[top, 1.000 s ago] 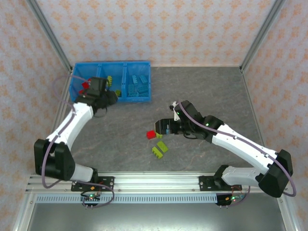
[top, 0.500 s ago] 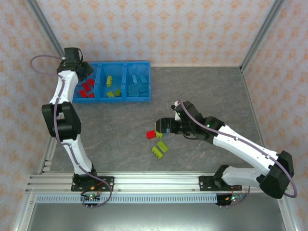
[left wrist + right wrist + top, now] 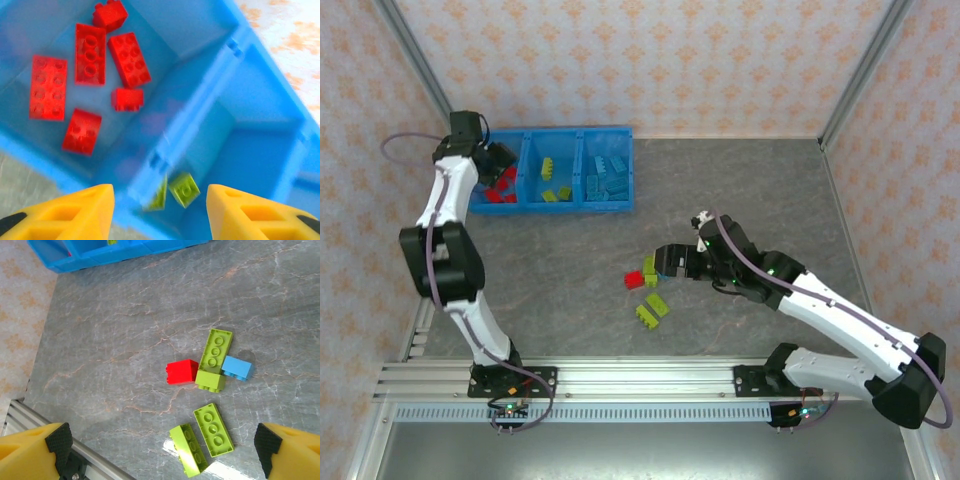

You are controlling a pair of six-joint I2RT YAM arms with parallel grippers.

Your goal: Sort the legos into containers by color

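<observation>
My left gripper swings back and lowers over the loose red brick (image 3: 634, 280) next, since that brick is the only red still outside the bin (image 3: 578, 131).
The blue bin (image 3: 578, 131) stands at the back left with three containers: red legos (image 3: 501, 190) in the left one, lime legos (image 3: 553, 181) in the middle, light blue legos (image 3: 607, 181) in the right. My left gripper (image 3: 496, 164) hovers open above the red bricks (image 3: 90, 54), nothing between its yellow fingers (image 3: 90, 210). Loose on the table lie a red brick (image 3: 181, 372), a light blue brick (image 3: 237, 367) and several lime bricks (image 3: 213, 429). My right gripper (image 3: 666, 262) hangs open above them, holding nothing.
The bin's divider (image 3: 200, 107) runs under the left gripper, with two lime bricks (image 3: 184, 189) just beyond it. A metal rail (image 3: 30, 415) edges the table at the near side. Patterned walls close in the left, back and right.
The left arm has swung up along the left wall and its gripper has opened wider over the red compartment. The right gripper has shifted slightly over the loose bricks.
</observation>
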